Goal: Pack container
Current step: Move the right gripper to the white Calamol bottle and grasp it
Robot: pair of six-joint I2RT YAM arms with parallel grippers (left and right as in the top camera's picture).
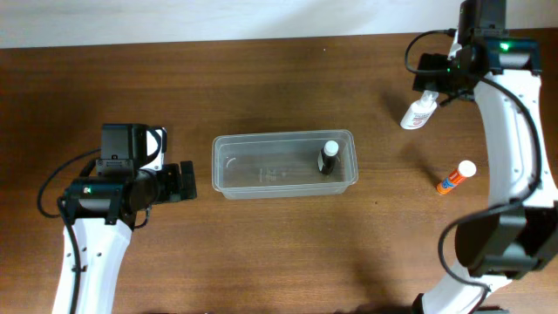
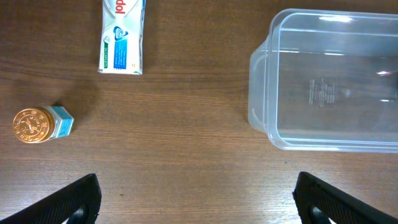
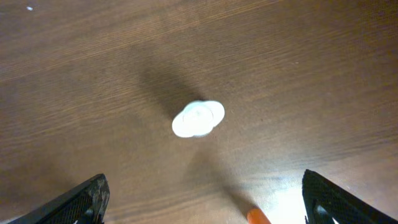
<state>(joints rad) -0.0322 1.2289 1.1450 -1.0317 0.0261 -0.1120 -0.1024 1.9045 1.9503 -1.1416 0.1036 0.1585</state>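
My right gripper moves down over the bottle's cap and closes next, since the white bottle (image 1: 418, 112) stands upright below my open fingers with its cap facing up.
The clear plastic container (image 1: 283, 136) sits mid-table, with a small dark bottle with a white cap (image 1: 328, 159) standing in its right end. My left gripper (image 1: 183, 181) is open and empty just left of the container. In the left wrist view, the container's near end (image 2: 258, 93) is at the upper right, ahead of the open fingers (image 2: 199, 202). My right gripper (image 1: 433, 77) is open above a white bottle (image 1: 418, 112) at the far right. The right wrist view shows that bottle from above (image 3: 198, 119), ahead of the open fingers (image 3: 202, 199).
An orange glue stick with a white cap (image 1: 456, 177) lies right of the container; its orange tip shows in the right wrist view (image 3: 257, 217). The left wrist view shows a toothpaste box (image 2: 122, 34) and a small gold-lidded jar (image 2: 40, 123) on the wooden table.
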